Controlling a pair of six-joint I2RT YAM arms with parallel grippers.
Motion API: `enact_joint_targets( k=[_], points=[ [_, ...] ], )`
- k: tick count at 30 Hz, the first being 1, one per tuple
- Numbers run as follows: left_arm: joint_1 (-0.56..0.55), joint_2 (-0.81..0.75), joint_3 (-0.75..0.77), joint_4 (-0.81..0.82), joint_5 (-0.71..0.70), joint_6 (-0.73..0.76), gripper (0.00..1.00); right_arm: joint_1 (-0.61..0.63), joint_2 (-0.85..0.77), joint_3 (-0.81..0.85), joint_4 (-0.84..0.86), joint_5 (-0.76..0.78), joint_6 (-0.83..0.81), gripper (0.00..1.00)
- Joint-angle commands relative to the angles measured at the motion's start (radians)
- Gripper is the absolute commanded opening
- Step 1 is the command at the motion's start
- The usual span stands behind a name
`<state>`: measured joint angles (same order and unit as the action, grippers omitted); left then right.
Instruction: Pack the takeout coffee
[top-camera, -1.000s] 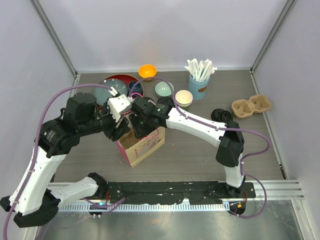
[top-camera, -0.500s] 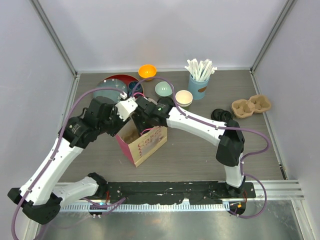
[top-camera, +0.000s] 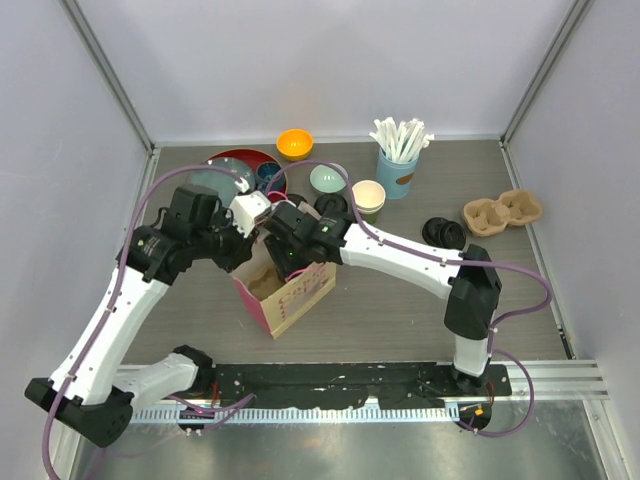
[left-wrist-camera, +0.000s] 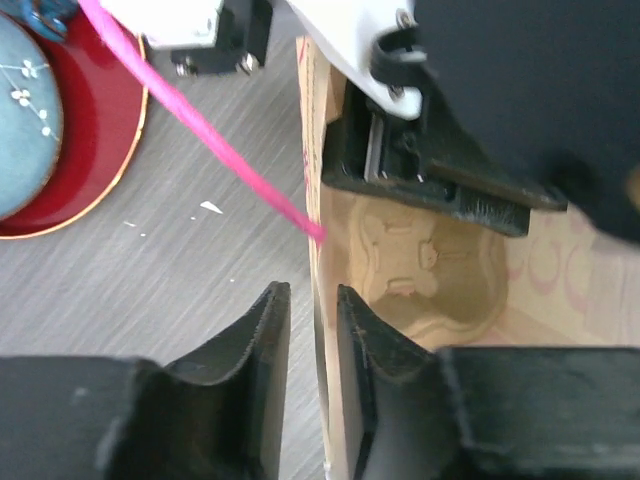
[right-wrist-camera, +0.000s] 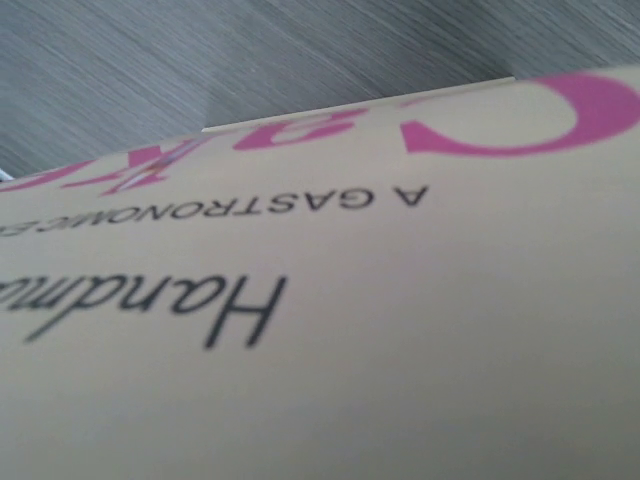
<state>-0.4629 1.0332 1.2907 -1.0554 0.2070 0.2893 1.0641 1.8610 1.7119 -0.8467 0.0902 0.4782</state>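
I will next move my right gripper back, tip it downward and lower the moulded pulp shape (top-camera: 266, 284) it holds further inside the bag before letting go, because the shape is still above the bottom of the bag.
A kraft paper bag (top-camera: 290, 290) with pink lettering stands open mid-table. My left gripper (top-camera: 245, 260) is shut on its left wall (left-wrist-camera: 318, 300), one finger inside and one outside. My right gripper (top-camera: 290, 252) is inside the bag's mouth, holding a moulded pulp shape, and the right wrist view shows only the bag's printed outer face (right-wrist-camera: 330, 330) and some of the table. The moulded pulp shape (left-wrist-camera: 425, 260) is still above the bag's bottom. One open cup with a cream inside (top-camera: 367, 196) stands behind the bag. Black lids lie at right (top-camera: 443, 232) and behind my right arm (top-camera: 330, 205).
A pale green cup or bowl (top-camera: 327, 179), an orange bowl (top-camera: 294, 143), a red plate (top-camera: 240, 165) with a dark blue mug (top-camera: 268, 172), a light-blue cup of white sticks (top-camera: 397, 168) and a pulp cup carrier (top-camera: 502, 212) stand along the back and right.
Both grippers stayed at the bag's rim while the bag shifted and turned slightly. My left arm came down and reached further in. My right elbow swung right, uncovering a black lid.
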Motion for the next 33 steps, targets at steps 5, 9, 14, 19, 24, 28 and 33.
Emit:
enact_joint_targets(
  k=[5, 9, 14, 19, 24, 28, 33],
  points=[
    [0.043, 0.048, 0.007, 0.044, 0.108, -0.056, 0.21, 0.028, -0.074, -0.026, 0.066, -0.023, -0.038, 0.01],
    [0.066, 0.039, -0.002, 0.058, 0.117, -0.078, 0.0, 0.028, -0.114, -0.073, 0.1, -0.021, -0.041, 0.01],
    [0.095, 0.036, -0.004, 0.083, 0.101, -0.114, 0.0, 0.03, -0.157, -0.141, 0.138, -0.021, -0.052, 0.01],
    [0.098, 0.057, -0.033, 0.117, 0.089, -0.159, 0.0, 0.065, -0.183, -0.153, 0.164, -0.003, -0.124, 0.01],
    [0.098, 0.064, -0.024, 0.153, 0.049, -0.194, 0.0, 0.1, -0.172, -0.166, 0.163, -0.021, -0.176, 0.01],
    [0.099, 0.053, -0.015, 0.19, -0.046, -0.24, 0.0, 0.099, -0.177, -0.208, 0.155, -0.032, -0.171, 0.01],
    [0.099, 0.047, 0.015, 0.199, -0.058, -0.262, 0.0, 0.097, -0.157, -0.248, 0.109, -0.026, -0.156, 0.01]
  ],
)
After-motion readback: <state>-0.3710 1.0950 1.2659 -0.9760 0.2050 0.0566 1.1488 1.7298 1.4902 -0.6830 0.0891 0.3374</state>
